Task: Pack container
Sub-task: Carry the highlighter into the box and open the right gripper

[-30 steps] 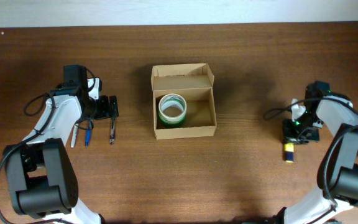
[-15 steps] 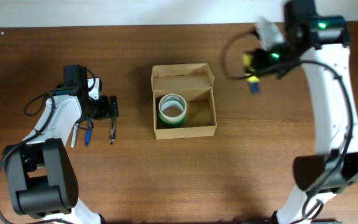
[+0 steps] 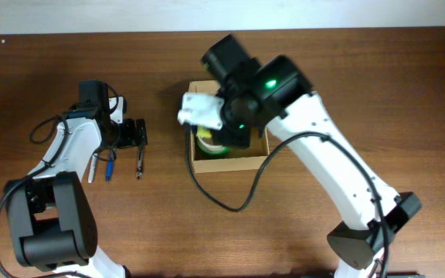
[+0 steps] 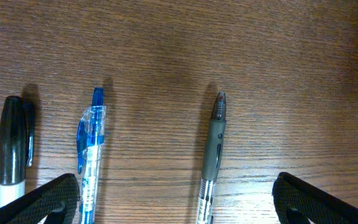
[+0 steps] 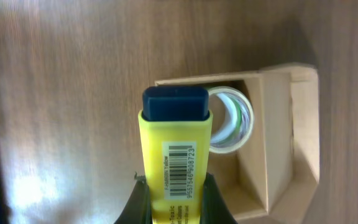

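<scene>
My right gripper moves the yellow highlighter down into the open container [image 3: 230, 163] next, to release it beside the tape roll, since bare cardboard shows there.
The container [image 3: 230, 163] is a tan cardboard box at the table's middle, open, with its flap lid [image 3: 196, 87] standing at the back. A green-and-white tape roll [image 3: 208, 147] lies in its left half. My right arm reaches over the box and hides most of it from above. The right gripper [image 5: 174, 186] is shut on a yellow highlighter [image 5: 174, 155] with a dark blue cap, held above the container [image 5: 278, 143] near the tape roll [image 5: 232, 121]. My left gripper [image 3: 137, 133] is open above the pens, fingers apart [image 4: 180, 208].
Three pens lie on the wood left of the box: a black marker [image 4: 11, 149], a blue pen [image 4: 89, 155] and a grey pen [image 4: 213, 149]. The grey pen [image 3: 139, 164] is the nearest to the box. A white wall edge runs along the far side.
My right arm has swung from the table's right side, up and across, to above the container with the yellow highlighter in its grip. The left arm has not moved.
</scene>
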{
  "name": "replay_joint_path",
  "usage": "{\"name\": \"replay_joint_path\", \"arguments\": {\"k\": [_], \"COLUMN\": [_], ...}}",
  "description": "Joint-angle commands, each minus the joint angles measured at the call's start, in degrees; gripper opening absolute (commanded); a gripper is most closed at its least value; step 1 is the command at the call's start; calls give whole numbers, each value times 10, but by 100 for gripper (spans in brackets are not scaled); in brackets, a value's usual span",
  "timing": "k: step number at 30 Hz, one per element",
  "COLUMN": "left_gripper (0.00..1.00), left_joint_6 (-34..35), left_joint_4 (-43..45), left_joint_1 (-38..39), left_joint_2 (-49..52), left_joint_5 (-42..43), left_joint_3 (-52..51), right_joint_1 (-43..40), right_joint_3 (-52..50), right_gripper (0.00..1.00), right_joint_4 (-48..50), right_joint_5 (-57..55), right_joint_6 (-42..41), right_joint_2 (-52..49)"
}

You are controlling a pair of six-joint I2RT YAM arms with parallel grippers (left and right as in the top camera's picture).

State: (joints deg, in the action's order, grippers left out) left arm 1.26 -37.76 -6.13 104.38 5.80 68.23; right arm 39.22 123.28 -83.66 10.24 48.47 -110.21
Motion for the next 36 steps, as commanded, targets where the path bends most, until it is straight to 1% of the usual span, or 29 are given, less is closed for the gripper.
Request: {"name": "replay_joint_path", "arguments": {"k": [1,7,18,24,32,33,34,35,36], "left_gripper": [99,99,99,99,99,99,99,99,99], "left_joint_6": [-9,-9,-9,-9,-9,-9,-9,-9,-9], "left_joint_4": [0,0,0,0,0,0,0,0,0], "left_joint_1": [-2,-2,-2,-2,-2,-2,-2,-2,-2], "left_joint_2": [3,3,3,3,3,3,3,3,3], "left_joint_5": [4,4,4,4,4,4,4,4,4], "left_joint_3": [7,7,7,7,7,7,7,7,7], "right_joint_1": [1,-22,-49,-52,-51,-51,-51,-51,-51], "right_joint_3": [-49,-158,-295,-341,-351,-351,-351,-351,-351], "right_gripper": [4,4,4,4,4,7,17,34,35], "right_joint_4": [33,137,238,280,280,280,280,280,280], "right_joint_5": [-19,-33,-34,-32,-17,-17,-19,-19,-20], "right_joint_6": [70,70,69,67,50,50,45,43,39], "right_joint_2": [-9,-9,-10,-10,-10,-10,-10,-10,-9]}}
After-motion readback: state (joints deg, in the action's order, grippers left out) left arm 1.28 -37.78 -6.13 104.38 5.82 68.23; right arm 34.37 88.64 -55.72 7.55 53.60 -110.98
